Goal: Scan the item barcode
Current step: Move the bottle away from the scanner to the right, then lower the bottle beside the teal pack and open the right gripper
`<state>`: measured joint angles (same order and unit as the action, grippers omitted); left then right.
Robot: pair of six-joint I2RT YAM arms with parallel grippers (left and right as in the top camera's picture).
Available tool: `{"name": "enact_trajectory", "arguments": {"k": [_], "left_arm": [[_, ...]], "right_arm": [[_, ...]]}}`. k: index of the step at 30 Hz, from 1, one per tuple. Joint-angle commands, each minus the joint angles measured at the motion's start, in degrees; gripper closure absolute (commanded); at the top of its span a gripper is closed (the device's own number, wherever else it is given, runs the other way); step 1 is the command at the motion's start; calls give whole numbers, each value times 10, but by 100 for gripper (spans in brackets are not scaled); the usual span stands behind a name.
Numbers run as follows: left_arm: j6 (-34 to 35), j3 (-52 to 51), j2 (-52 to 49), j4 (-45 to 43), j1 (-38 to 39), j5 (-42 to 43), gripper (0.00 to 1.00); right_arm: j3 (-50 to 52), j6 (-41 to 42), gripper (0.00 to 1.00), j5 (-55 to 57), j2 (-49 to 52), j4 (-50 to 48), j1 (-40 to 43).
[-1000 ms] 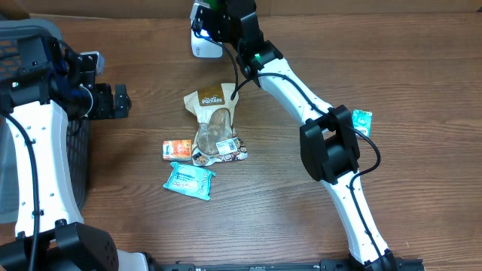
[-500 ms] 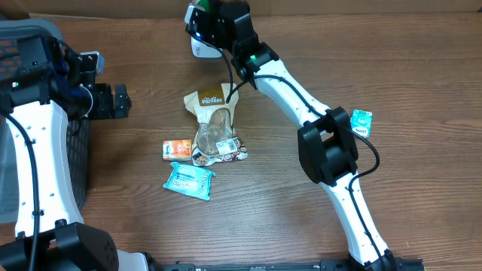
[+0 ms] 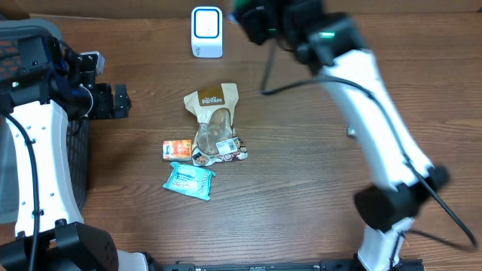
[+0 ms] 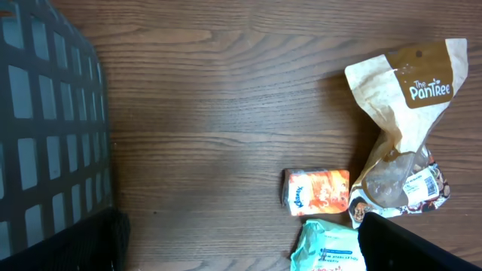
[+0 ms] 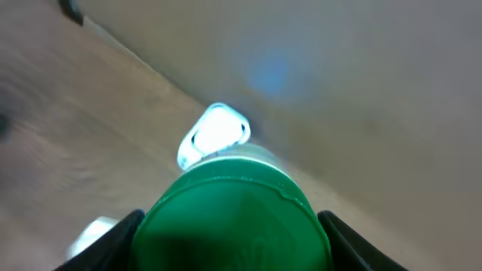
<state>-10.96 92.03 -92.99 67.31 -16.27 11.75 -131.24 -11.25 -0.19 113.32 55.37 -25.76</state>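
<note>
I will next move my right gripper back and to the right in the overhead view, then down to release the container on bare tabletop, as that spot is clear.
The white barcode scanner [image 3: 206,31] stands at the table's far edge with its window lit blue. My right gripper [image 3: 254,18] hovers just right of it, blurred by motion, shut on a round green-topped item [image 5: 233,218] that fills the right wrist view. Both black fingers [image 5: 113,241] press on the item's sides. Beyond the item the scanner [image 5: 215,134] glows white. My left gripper [image 3: 120,102] rests open at the left, with nothing between its fingers [image 4: 422,248].
A brown PanTree pouch [image 3: 213,120], an orange tissue pack [image 3: 178,148] and a teal packet [image 3: 190,180] lie mid-table. In the left wrist view they sit to the right: pouch [image 4: 403,113], orange pack [image 4: 316,190], teal packet [image 4: 327,248]. A dark basket [image 3: 22,45] stands at the far left.
My right arm has swung right with the green item, away from above the scanner, which now shows whole. The left arm has not moved.
</note>
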Motion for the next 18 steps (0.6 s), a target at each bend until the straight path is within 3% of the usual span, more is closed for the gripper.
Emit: {"name": "enact_trajectory", "arguments": {"k": [1,8,18], "left_arm": [[-11,10,-5,-2,-2,-1,0],[-11,10,-5,-2,-2,-1,0],[-11,10,-5,-2,-2,-1,1]], "right_arm": [[-4,133,85,0,-18,75,29],[27,172,83,-1,-7,237,77],[225,175,78,-1,-3,193,143]]}}
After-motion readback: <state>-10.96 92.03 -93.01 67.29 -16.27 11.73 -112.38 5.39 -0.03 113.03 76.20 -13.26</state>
